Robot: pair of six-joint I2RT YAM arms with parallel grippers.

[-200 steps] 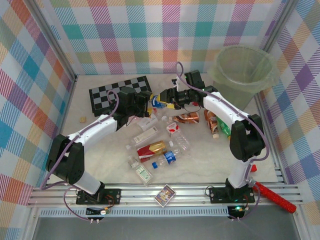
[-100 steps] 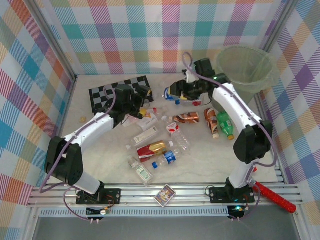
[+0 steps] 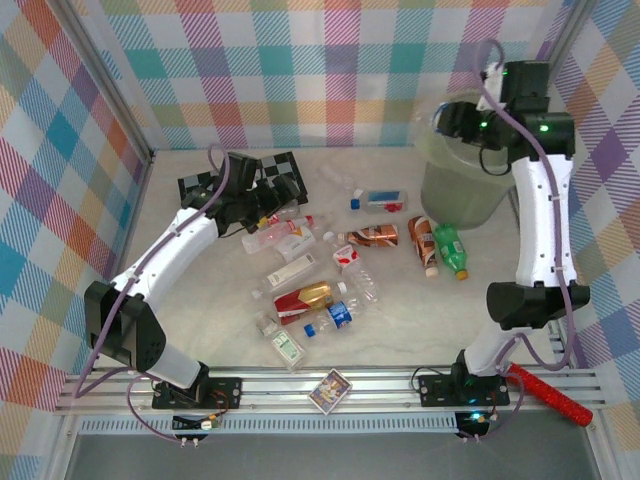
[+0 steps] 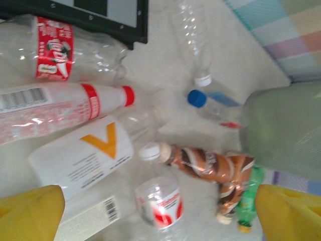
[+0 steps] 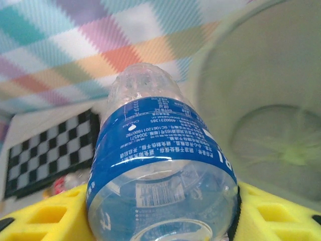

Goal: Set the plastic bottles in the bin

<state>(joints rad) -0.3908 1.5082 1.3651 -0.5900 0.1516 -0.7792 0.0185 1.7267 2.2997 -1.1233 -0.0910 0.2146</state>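
Note:
The right gripper moves the clear bottle over the bin's inside next, then lowers and releases it. The bin's inside lies below the gripper, just past the bin's rim.
My right gripper [image 3: 452, 120] is raised over the rim of the pale-green bin [image 3: 480, 160] and is shut on a clear bottle with a blue label [image 5: 160, 150]. The bin's [image 5: 271, 100] inside shows just to the right of that bottle. My left gripper [image 3: 283, 197] hangs open and empty above the plastic bottles by the chequered board. Under it lie a red-capped white bottle [image 4: 75, 108], a clear red-labelled one [image 4: 158, 203] and a brown one [image 4: 210, 165]. Several more lie mid-table, among them a green one [image 3: 451, 250] and a gold-and-red one [image 3: 305, 296].
The black-and-grey chequered board [image 3: 215, 187] lies at the back left. A small colourful card box [image 3: 331, 388] sits on the front rail, and a red tool [image 3: 545, 392] lies at the front right. Plaid walls close in the table on three sides.
My right arm has swung up and to the right, carrying the blue-labelled bottle from mid-table to above the bin. My left gripper has opened and pulled back towards the board.

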